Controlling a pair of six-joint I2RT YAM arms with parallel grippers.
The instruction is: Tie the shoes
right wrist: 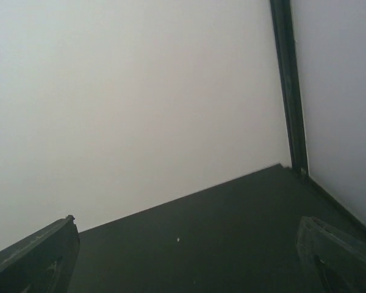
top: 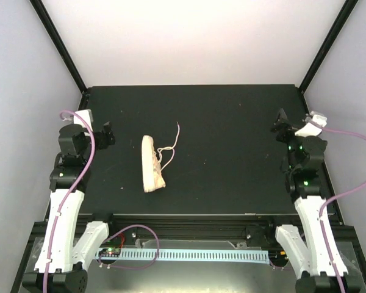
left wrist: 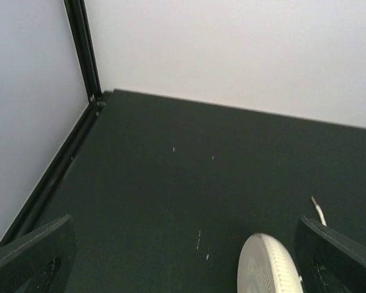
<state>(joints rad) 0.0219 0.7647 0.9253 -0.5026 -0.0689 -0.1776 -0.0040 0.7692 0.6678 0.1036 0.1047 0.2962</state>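
Note:
My left gripper moves to the right in the top view next and tilts down over the shoe's far end [top: 148, 146] [left wrist: 273, 256], since the shoe's narrow side faces up.
One small cream sneaker [top: 152, 163] lies on its side on the black table, left of centre, sole toward the left. Its thin off-white laces [top: 169, 148] trail loose to its right and toward the back. In the left wrist view the shoe's pale end [left wrist: 269, 265] shows at the bottom, with a lace tip [left wrist: 318, 210] to its right. My left gripper [top: 105, 133] hangs open and empty at the table's left edge, left of the shoe. My right gripper [top: 282, 127] is open and empty at the far right edge, well away from the shoe.
The black table [top: 232, 152] is enclosed by white walls with black corner posts [top: 61, 46]. The right wrist view shows only bare table [right wrist: 232, 244], the back and right walls and a corner post. A perforated strip [top: 189, 255] and cables run along the near edge.

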